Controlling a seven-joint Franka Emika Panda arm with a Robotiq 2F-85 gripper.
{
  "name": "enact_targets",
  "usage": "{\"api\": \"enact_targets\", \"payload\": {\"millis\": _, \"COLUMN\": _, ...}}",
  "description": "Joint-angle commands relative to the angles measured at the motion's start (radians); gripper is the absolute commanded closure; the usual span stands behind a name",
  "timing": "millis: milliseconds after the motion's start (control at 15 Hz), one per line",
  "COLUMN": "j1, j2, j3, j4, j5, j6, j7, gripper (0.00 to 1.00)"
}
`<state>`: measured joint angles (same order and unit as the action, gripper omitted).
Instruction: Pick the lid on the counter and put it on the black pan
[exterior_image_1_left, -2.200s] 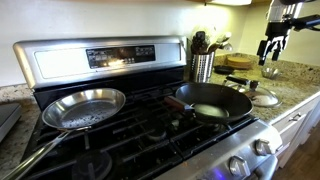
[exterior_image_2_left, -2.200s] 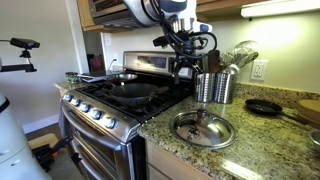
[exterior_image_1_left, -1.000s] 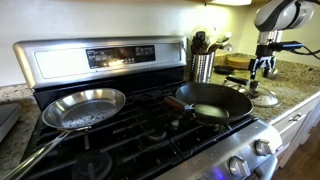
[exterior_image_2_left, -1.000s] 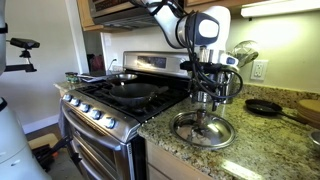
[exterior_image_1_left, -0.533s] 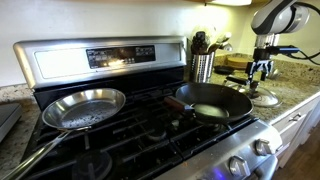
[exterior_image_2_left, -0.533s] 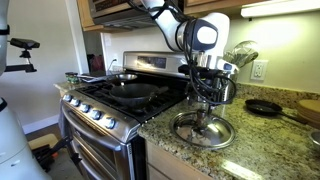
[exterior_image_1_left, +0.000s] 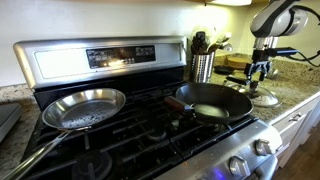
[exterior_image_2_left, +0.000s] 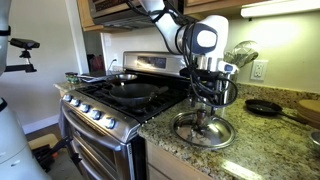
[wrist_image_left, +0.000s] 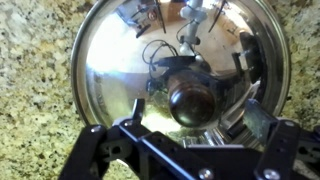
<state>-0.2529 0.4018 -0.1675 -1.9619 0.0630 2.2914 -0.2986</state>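
Observation:
The lid's dark knob is below my gripper, lined up between its open fingers. My gripper needs to go down until its fingers are on both sides of the knob, and then close.
The steel lid (exterior_image_2_left: 203, 130) lies flat on the speckled granite counter (exterior_image_2_left: 270, 152), to the side of the stove. In one exterior view it (exterior_image_1_left: 263, 97) is mostly in sight, beyond the black pan. My gripper (exterior_image_2_left: 203, 113) hangs straight down just over its middle. In the wrist view the lid (wrist_image_left: 120, 65) fills the frame. Its dark knob (wrist_image_left: 190, 100) sits between the two fingers of my open gripper (wrist_image_left: 195, 118), which do not touch it. The black pan (exterior_image_1_left: 212, 101), with its reddish-brown handle, stands empty on the front burner nearest the counter.
A shiny steel pan (exterior_image_1_left: 85, 108) sits on another stove burner. A metal utensil holder (exterior_image_2_left: 213, 87) stands close behind the lid. A small dark skillet (exterior_image_2_left: 265, 106) and a wooden board (exterior_image_2_left: 310, 106) lie further along the counter.
My gripper has moved a little sideways above the lid and come down close to its knob. In the last half second it has moved a little further down.

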Motion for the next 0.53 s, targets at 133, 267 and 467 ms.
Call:
{"api": "enact_targets", "payload": {"millis": 133, "j1": 0.015, "j2": 0.03, "j3": -0.01, "j4": -0.013, "j5": -0.068, "j6": 0.093, "j7": 0.102, "gripper": 0.0}}
{"api": "enact_targets", "payload": {"millis": 267, "j1": 0.017, "j2": 0.031, "j3": -0.008, "j4": -0.015, "j5": -0.076, "j6": 0.073, "j7": 0.126, "gripper": 0.0}}
{"api": "enact_targets", "payload": {"millis": 467, "j1": 0.018, "j2": 0.013, "j3": -0.004, "j4": -0.028, "j5": -0.078, "j6": 0.067, "j7": 0.133, "gripper": 0.0}}
